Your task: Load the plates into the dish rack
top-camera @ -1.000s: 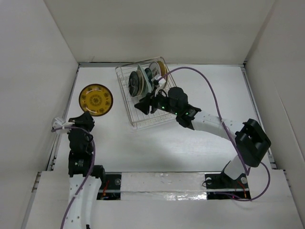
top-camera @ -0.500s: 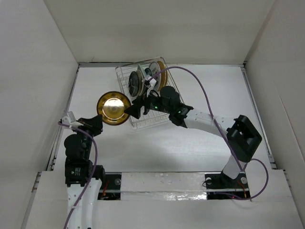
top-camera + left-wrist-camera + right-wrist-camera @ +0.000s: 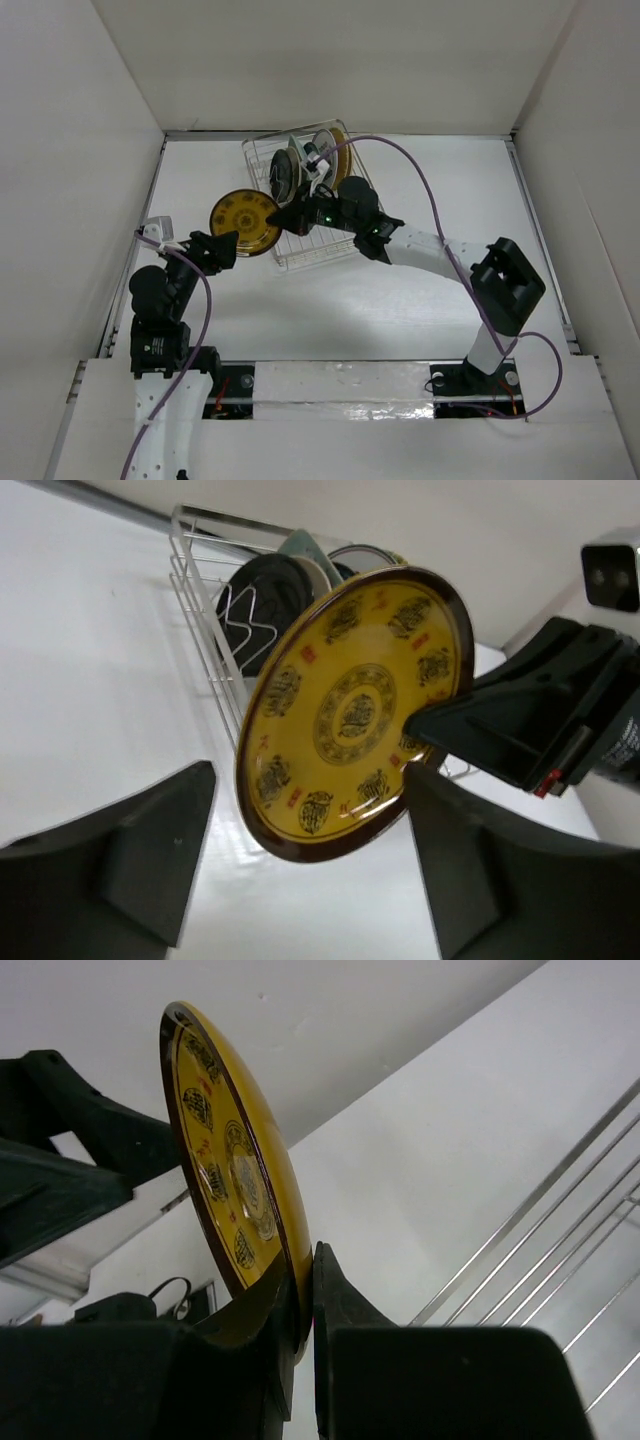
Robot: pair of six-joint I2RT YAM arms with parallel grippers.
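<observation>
The right gripper swings outward over the rack next, lowers the plate into the empty gap beside the black plate and releases it there.
A yellow-and-dark-brown plate (image 3: pixel 246 221) (image 3: pixel 355 710) (image 3: pixel 230 1170) hangs on edge above the table, just left of the dish rack (image 3: pixel 300 262). My right gripper (image 3: pixel 285 218) (image 3: pixel 305 1270) is shut on this plate's rim, one finger on each face. My left gripper (image 3: pixel 222 249) (image 3: pixel 310 780) stands open; its fingers straddle the plate's lower edge without touching it. Several other plates (image 3: pixel 300 165) (image 3: pixel 265 600) stand upright in the far end of the silver wire rack (image 3: pixel 195 590) (image 3: pixel 540 1260).
White walls close in the table on the left, the far side and the right. The right arm's purple cable (image 3: pixel 430 190) arcs over the table to the right of the rack. The right arm's elbow (image 3: pixel 505 285) sits at the right.
The yellow plate has gone from being held up in my left gripper at the left to hanging beside the rack. My right gripper shut on its rim and my left gripper opened off it.
</observation>
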